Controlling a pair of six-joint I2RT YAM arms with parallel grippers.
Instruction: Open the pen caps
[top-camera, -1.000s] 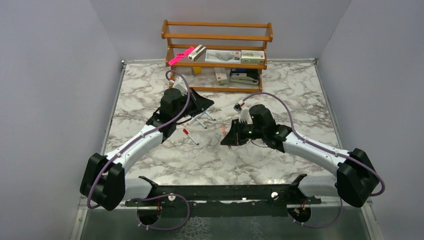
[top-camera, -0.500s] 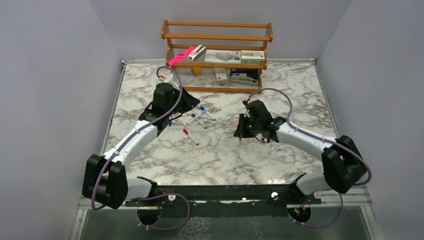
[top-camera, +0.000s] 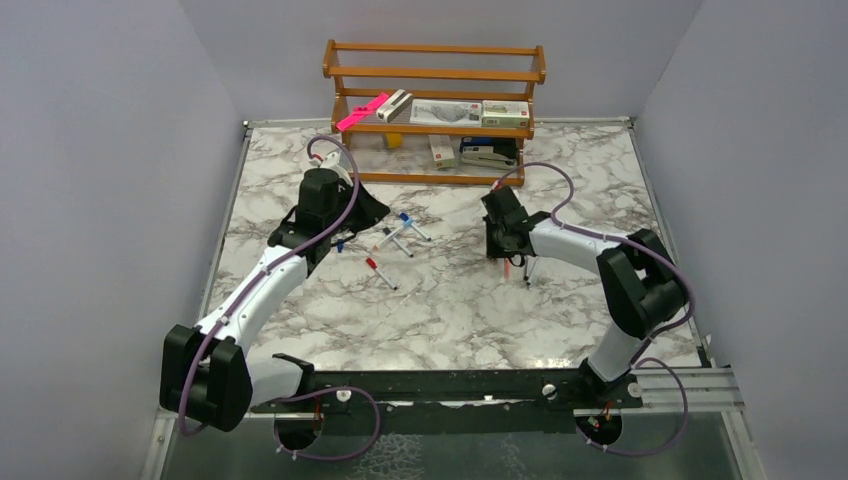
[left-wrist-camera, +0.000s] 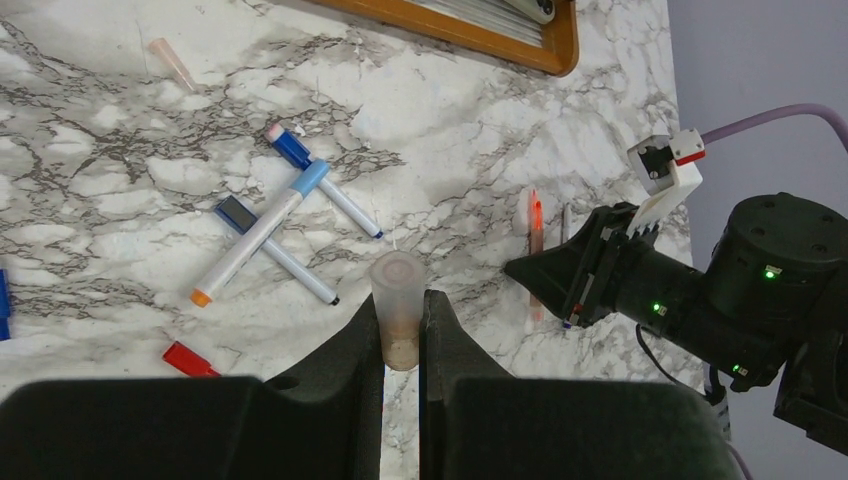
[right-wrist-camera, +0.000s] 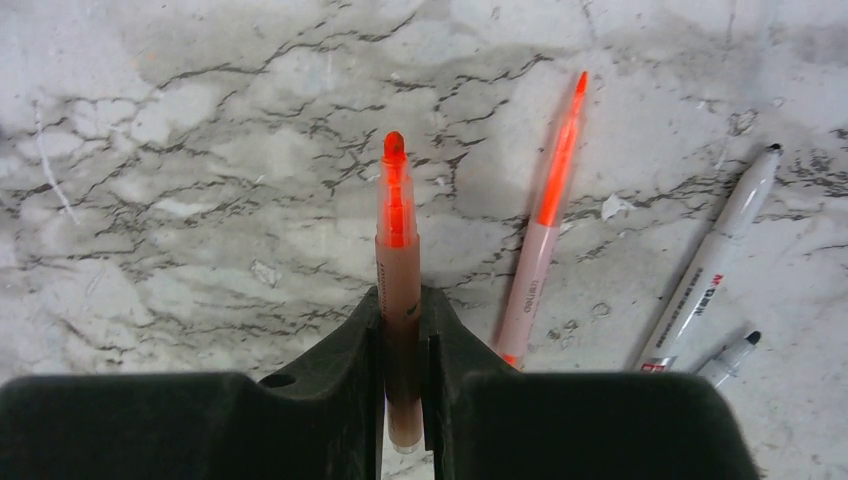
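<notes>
My left gripper lowers to the left in the top view next, onto the bare marble that shows beside the small blue pen cap, clear of the pens.
My left gripper (left-wrist-camera: 402, 300) is shut on a frosted translucent pen cap (left-wrist-camera: 399, 290), held above the marble table; in the top view it (top-camera: 365, 207) is at the left. My right gripper (right-wrist-camera: 400, 300) is shut on an uncapped orange pen (right-wrist-camera: 396, 230), its tip pointing away, low over the table. In the top view it (top-camera: 505, 250) is right of centre. A second orange pen (right-wrist-camera: 545, 230) and a white pen (right-wrist-camera: 715, 260) lie just right of it. Blue-capped pens (left-wrist-camera: 320, 190) (left-wrist-camera: 275, 250), a light-blue pen (left-wrist-camera: 255, 235) and a red cap (left-wrist-camera: 188, 360) lie under my left gripper.
A wooden shelf (top-camera: 435, 75) stands at the back with a pink bar (top-camera: 362, 110), boxes and a black stapler (top-camera: 490, 155). A loose translucent cap (left-wrist-camera: 172, 62) lies near the shelf. A small blue cap (top-camera: 340, 245) lies by my left arm. Grey walls close in both sides.
The grippers were close together at the table's middle. The right one has swung back and right with the orange pen; the left one has drawn back left with the cap.
</notes>
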